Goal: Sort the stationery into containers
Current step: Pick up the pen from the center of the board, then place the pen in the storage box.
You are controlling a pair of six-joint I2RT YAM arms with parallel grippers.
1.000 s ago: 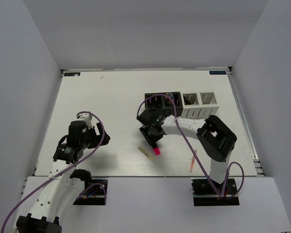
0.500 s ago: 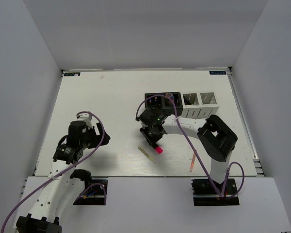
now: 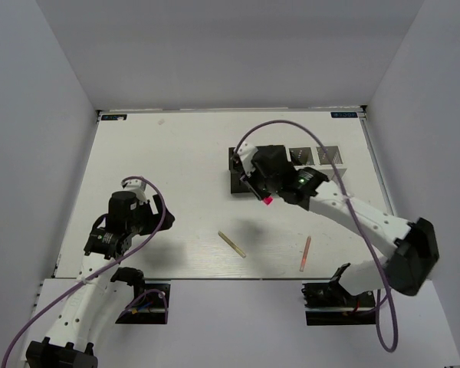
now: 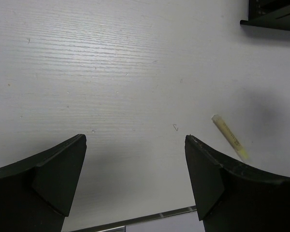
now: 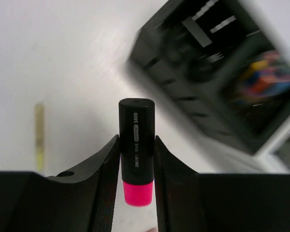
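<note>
The highlighter still hangs short of the white mesh cup beside the black cups, so it moves outward past them next as my right gripper tilts and releases over that cup.
My right gripper [image 3: 262, 193] is shut on a black highlighter with a pink cap [image 5: 136, 150] and holds it in the air just in front of the black cups at the left end of the container row [image 3: 241, 182]. Its pink cap [image 3: 267, 201] shows in the top view. The black cups [image 5: 222, 72] are blurred in the right wrist view, with colourful items inside one. The white mesh cups [image 3: 328, 156] stand at the row's right end. A beige stick [image 3: 231, 244] and a thin salmon stick [image 3: 305, 254] lie on the table. My left gripper [image 4: 135, 145] is open and empty.
The beige stick also shows in the left wrist view [image 4: 229, 137] and the right wrist view [image 5: 38, 130]. A corner of the black cups [image 4: 275, 14] is at the left wrist view's top right. The table's near edge [image 3: 238, 277] runs just in front of both sticks.
My right arm has lifted the pink-capped highlighter off the table and carried it up and right, from beside the beige stick to in front of the black cups. The left arm has not moved.
</note>
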